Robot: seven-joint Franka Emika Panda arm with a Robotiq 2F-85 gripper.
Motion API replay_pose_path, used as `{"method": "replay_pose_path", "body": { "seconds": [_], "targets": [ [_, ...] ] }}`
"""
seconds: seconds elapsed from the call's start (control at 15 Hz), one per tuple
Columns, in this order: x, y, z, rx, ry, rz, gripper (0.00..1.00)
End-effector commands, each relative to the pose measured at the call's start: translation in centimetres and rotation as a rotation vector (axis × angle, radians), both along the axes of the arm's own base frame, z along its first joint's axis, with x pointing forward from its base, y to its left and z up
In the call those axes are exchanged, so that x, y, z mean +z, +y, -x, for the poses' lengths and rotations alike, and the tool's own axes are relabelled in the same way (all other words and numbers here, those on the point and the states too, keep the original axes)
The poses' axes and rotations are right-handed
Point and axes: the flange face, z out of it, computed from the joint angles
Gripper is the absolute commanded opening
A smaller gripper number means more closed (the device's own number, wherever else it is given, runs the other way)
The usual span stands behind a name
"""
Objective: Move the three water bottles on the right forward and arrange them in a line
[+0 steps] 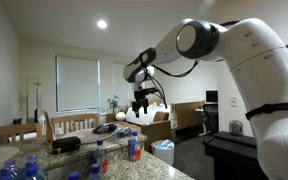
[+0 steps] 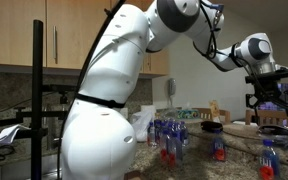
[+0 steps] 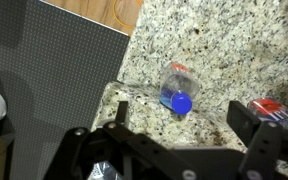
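Note:
The bottle standing apart is still well below my open gripper, so my gripper will turn and go down onto that bottle's blue cap next.
Small clear water bottles with blue caps and red-and-blue labels stand on the granite counter. In an exterior view one bottle point(image 1: 134, 146) stands apart from the others. In an exterior view two bottles point(image 2: 219, 148) point(image 2: 269, 157) stand away from a cluster point(image 2: 169, 135). In the wrist view one bottle point(image 3: 176, 89) shows from above, with another point(image 3: 275, 107) at the right edge. My gripper point(image 3: 184, 125) is open and empty. It hangs well above the counter in both exterior views point(image 1: 141, 103) point(image 2: 267, 95).
A black object point(image 1: 66, 144) lies on the counter point(image 1: 114, 165). Darker blue bottles point(image 1: 29, 168) stand at its near end. A white bin point(image 1: 163, 150) is on the floor beyond. A black stand point(image 2: 39, 90) rises beside the robot base. A dark grey carpet point(image 3: 54, 60) borders the counter edge.

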Motion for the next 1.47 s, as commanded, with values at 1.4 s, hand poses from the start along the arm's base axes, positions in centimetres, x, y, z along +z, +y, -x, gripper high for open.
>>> {"method": "replay_pose_path", "body": {
  "seconds": [1.4],
  "targets": [
    [-10.4, -0.6, -5.8, -0.432, 0.064, -0.142, 1.0]
  ]
}}
